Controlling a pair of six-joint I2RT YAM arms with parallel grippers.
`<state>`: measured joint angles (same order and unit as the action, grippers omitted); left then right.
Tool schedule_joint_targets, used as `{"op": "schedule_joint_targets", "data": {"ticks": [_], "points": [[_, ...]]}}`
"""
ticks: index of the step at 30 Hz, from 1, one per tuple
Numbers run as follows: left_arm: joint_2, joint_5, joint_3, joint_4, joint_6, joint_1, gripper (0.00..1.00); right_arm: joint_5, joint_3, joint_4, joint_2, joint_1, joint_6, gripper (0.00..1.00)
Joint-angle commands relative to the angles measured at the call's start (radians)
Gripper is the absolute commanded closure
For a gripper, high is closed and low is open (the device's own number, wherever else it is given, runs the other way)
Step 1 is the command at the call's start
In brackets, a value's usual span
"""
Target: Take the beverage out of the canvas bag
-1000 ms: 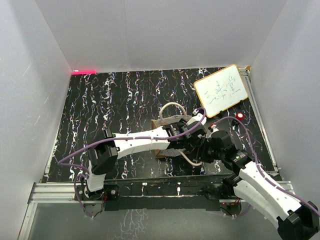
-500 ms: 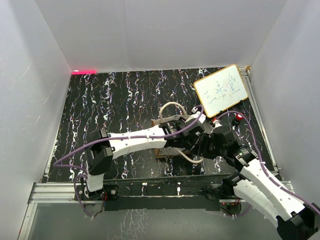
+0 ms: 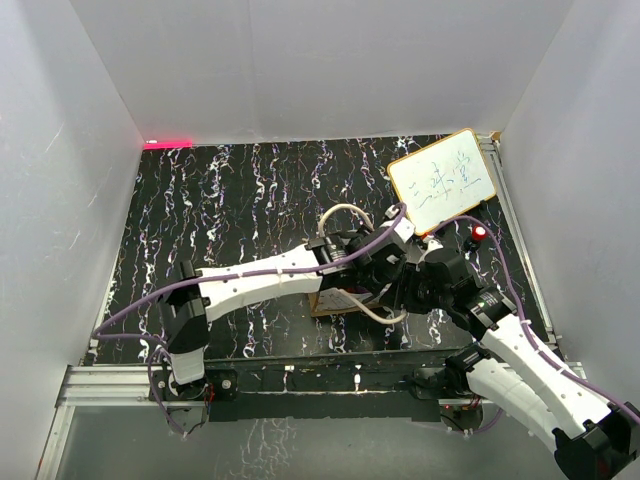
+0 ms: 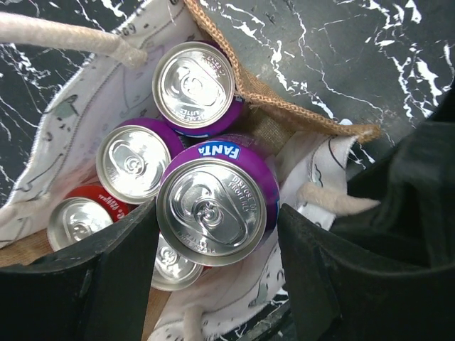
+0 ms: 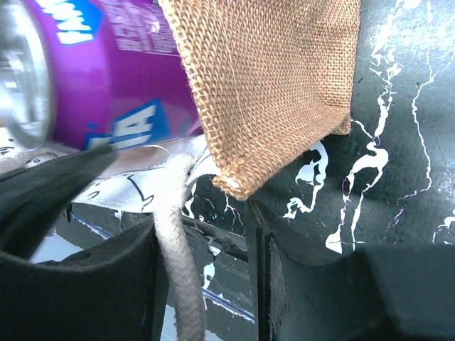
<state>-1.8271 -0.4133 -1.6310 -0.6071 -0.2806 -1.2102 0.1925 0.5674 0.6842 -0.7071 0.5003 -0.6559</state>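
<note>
My left gripper will next lift the purple can out, carry it left in the top view to the clear tabletop beside the bag, lower it and let go.
The canvas bag [image 4: 279, 108] stands open, with several cans upright on its pale lining. A purple Fanta beverage can [image 4: 211, 202] sits higher than the rest, and my left gripper [image 4: 213, 238] is shut on it, one black finger on each side. From above, that gripper [image 3: 372, 262] hovers over the bag [image 3: 328, 301]. My right gripper [image 5: 206, 227] is open at the bag's burlap corner [image 5: 270, 85]. A cream rope handle [image 5: 178, 234] hangs between its fingers, against the left one. The purple can [image 5: 106, 64] shows above that corner.
Two more purple cans [image 4: 193, 84] and two red cans [image 4: 75, 220] remain lower in the bag. A white board with a yellow frame [image 3: 442, 180] leans at the back right, with a small red object [image 3: 480, 232] beside it. White walls enclose the black marbled table.
My left arm has raised its wrist a little over the bag. The right wrist has edged slightly toward the back.
</note>
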Motion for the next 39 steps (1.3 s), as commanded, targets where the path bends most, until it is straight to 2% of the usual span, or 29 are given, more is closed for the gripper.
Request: {"op": "schedule_joint_targets", "data": {"ticks": [1,12,21,26,32,36,39], "points": [[0.170,-0.033,-0.091,0.012,0.063,-0.002,1.00,-0.034,0.042,-0.056,0.002,0.001,0.013,0.56],[0.228,-0.150,-0.254,-0.101,0.131,-0.001,1.00,-0.038,0.037,-0.065,-0.002,0.001,0.014,0.56],[0.332,-0.278,-0.299,-0.179,0.155,-0.001,1.00,-0.039,0.031,-0.070,-0.006,0.001,0.015,0.56],[0.433,-0.363,-0.220,-0.229,0.115,0.001,1.00,-0.041,0.029,-0.073,-0.010,0.001,0.015,0.56],[0.527,-0.417,-0.121,-0.359,-0.020,0.004,1.00,-0.037,0.029,-0.075,-0.024,0.001,0.016,0.56],[0.595,-0.446,0.010,-0.404,-0.119,0.016,1.00,-0.034,0.031,-0.081,-0.036,0.001,0.017,0.56],[0.643,-0.452,0.131,-0.373,-0.165,0.038,1.00,-0.027,0.042,-0.081,-0.050,0.001,0.016,0.56]]}}
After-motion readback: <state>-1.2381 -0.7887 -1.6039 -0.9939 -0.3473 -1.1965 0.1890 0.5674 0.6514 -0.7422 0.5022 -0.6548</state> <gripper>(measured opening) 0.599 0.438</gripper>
